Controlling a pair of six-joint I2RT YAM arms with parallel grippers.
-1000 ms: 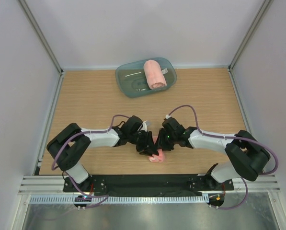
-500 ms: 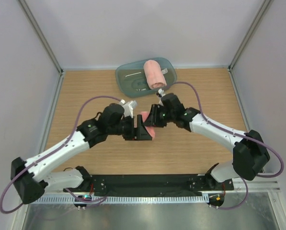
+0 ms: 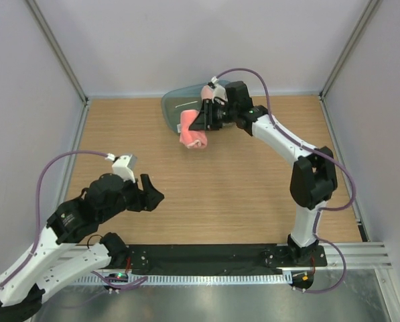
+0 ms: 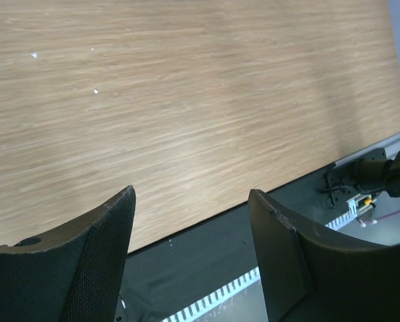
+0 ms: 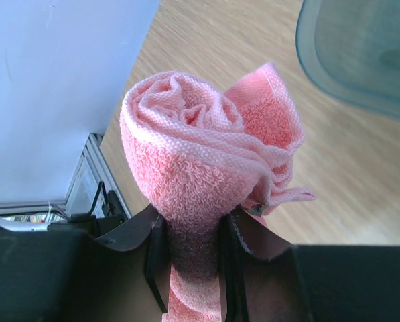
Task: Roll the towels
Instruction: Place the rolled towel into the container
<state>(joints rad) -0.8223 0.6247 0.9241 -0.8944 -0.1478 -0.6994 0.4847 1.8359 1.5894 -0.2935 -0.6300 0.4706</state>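
Next, the right gripper moves outward over the teal tub before going down inside it, as the roll's near end still hangs past the tub's near rim.
A rolled salmon-pink towel hangs in the air at the near left edge of the teal tub. My right gripper is shut on it. In the right wrist view the jaws of the right gripper squeeze the roll at its middle, its spiral end facing the camera and a loose corner sticking out to the right. My left gripper hovers high at the near left, open, with nothing between its fingers. A second towel is partly hidden behind the right arm.
The translucent teal tub stands at the back centre of the wooden table. White walls close in the left, right and back. A black rail runs along the near edge under the left gripper.
The left gripper opened, let go of the roll and drew back to the near left. The right arm carried the rolled towel from the near centre to the tub at the back.
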